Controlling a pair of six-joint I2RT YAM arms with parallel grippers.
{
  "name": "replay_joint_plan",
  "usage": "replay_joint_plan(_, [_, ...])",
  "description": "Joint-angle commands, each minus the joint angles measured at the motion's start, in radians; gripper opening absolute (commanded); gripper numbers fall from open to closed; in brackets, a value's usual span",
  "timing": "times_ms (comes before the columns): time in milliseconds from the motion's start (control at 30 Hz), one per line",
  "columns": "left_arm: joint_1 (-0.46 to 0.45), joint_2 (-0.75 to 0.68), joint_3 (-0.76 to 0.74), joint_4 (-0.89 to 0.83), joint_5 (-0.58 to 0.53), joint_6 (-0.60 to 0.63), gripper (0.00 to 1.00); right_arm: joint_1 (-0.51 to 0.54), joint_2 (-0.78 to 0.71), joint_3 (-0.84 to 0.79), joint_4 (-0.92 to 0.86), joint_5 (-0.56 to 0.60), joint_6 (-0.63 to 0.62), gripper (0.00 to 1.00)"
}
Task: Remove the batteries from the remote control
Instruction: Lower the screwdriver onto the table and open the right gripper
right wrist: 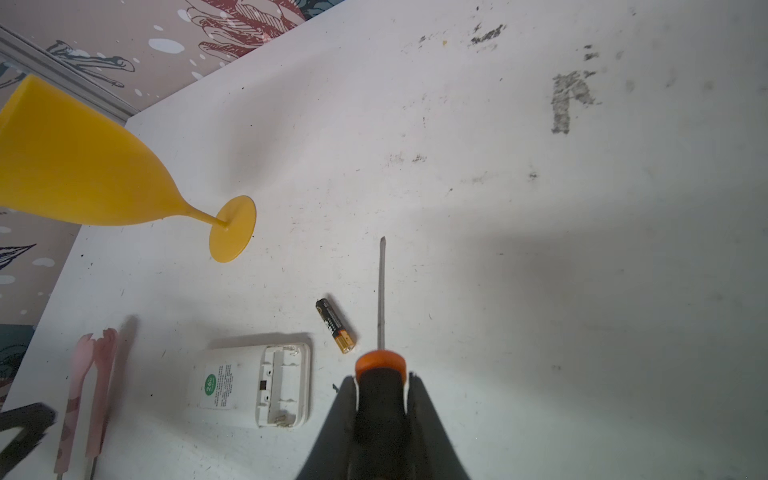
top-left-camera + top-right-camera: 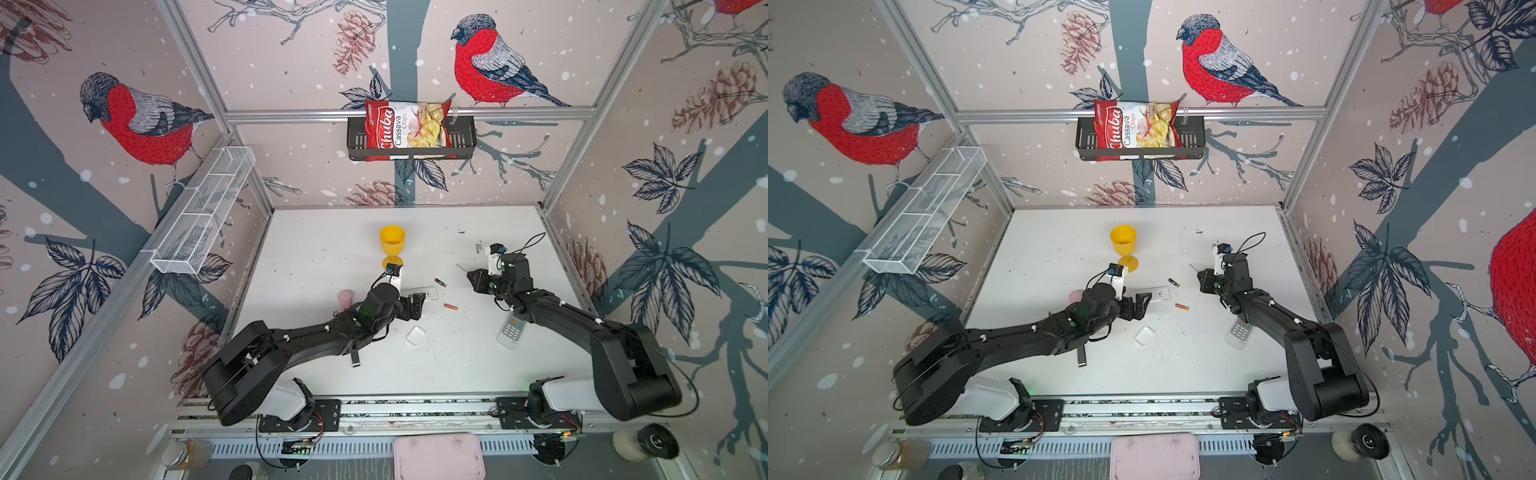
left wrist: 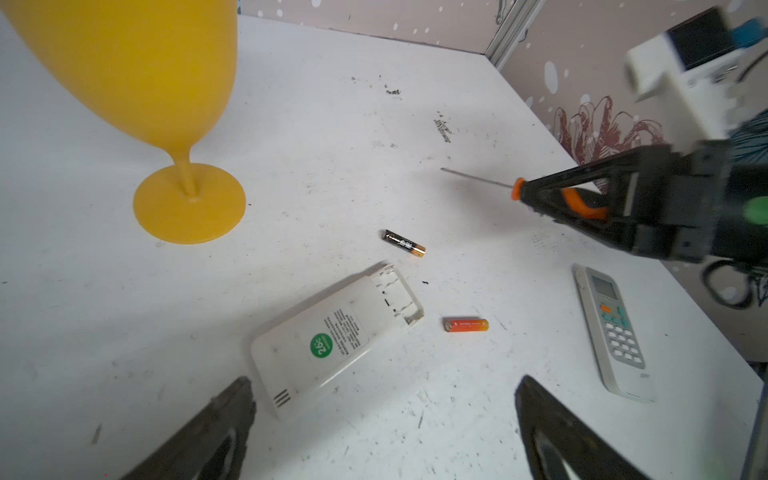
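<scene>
The remote's battery compartment is already empty, so my right gripper will next bring the screwdriver's handle down toward the bare tabletop (image 2: 450,293) beside the black battery (image 1: 335,326) and let go of it.
The white remote control (image 3: 332,336) lies face down on the table with its battery compartment uncovered and nothing in it. Two batteries lie loose beside it: a black-and-gold one (image 3: 404,243) and an orange one (image 3: 465,325). Both top views show them too, the black one (image 2: 441,283) and the orange one (image 2: 1182,307). My left gripper (image 3: 385,381) hangs open just above the table, its fingers apart near the remote's closed end and holding nothing. My right gripper (image 1: 381,386) is shut on a screwdriver's black-and-orange handle (image 1: 380,365), with the shaft pointing past the black battery (image 1: 335,326).
A yellow goblet (image 2: 392,243) stands behind the remote. A second remote (image 2: 512,330) lies face up under my right arm. A small white cover (image 2: 416,335) lies at the front of the table. A pink object (image 2: 345,297) lies to the left of my left wrist.
</scene>
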Motion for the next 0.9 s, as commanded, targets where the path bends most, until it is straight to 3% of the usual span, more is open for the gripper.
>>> replay_joint_plan(0, [-0.005,-0.088,-0.050,-0.057,-0.052,0.003,0.97,0.000,0.037,-0.023,0.164,-0.038,-0.011,0.11])
replay_joint_plan(167, [-0.004,-0.215,-0.144,-0.055,-0.055,0.001,0.97,-0.003,0.098,-0.055,0.255,-0.057,-0.008,0.19])
replay_joint_plan(400, [-0.004,-0.279,-0.176,-0.101,-0.063,-0.009,0.97,-0.004,0.232,-0.029,0.292,-0.113,0.024,0.31])
replay_joint_plan(567, [-0.004,-0.321,-0.212,-0.088,-0.073,-0.018,0.97,-0.003,0.282,0.015,0.259,-0.098,0.033,0.35])
replay_joint_plan(867, [-0.004,-0.351,-0.234,-0.082,-0.093,-0.018,0.97,0.013,0.252,0.071,0.136,-0.030,0.045,0.55])
